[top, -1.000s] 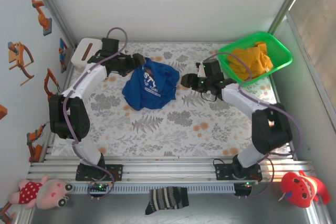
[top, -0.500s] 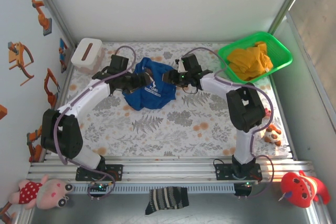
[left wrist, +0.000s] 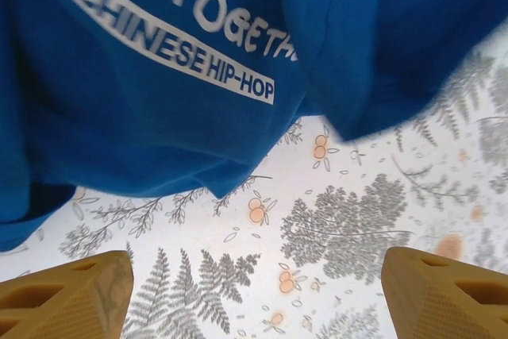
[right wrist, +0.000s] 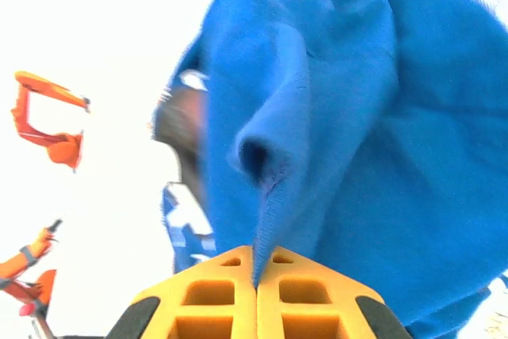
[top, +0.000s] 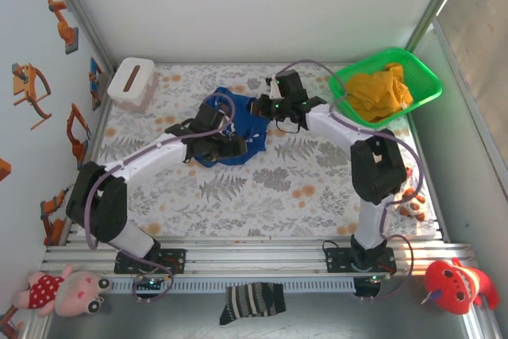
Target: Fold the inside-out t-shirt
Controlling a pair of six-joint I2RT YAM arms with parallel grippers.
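My right gripper will rise toward the green basket next, pulling the hem corner along, then let go of it while still high above the tablecloth, since the t-shirt [top: 250,129] lies bunched and needs to be spread.
The t-shirt [top: 250,129] is a royal-blue bunch on the floral table, towards the back centre. My right gripper [top: 255,106] is at its far edge. In the right wrist view the right gripper [right wrist: 258,266] is shut on a ribbed hem of the t-shirt [right wrist: 381,156], which hangs up and away from the fingers. My left gripper [top: 232,145] sits over the shirt's near side. In the left wrist view the left gripper [left wrist: 254,299] is open over bare tablecloth, its fingers [left wrist: 67,295] wide apart, with the t-shirt [left wrist: 159,101] and its white lettering just beyond them.
A green basket [top: 425,85] holding a yellow-orange garment [top: 381,91] stands at the back right. A white box [top: 132,82] stands at the back left. Small soft toys [top: 409,206] lie by the right edge. The floral tablecloth [top: 262,188] stretches in front of the shirt.
My right gripper went from part open to shut on the shirt's hem at the far edge. My left arm swung right and nearer, across the shirt. The shirt is more bunched.
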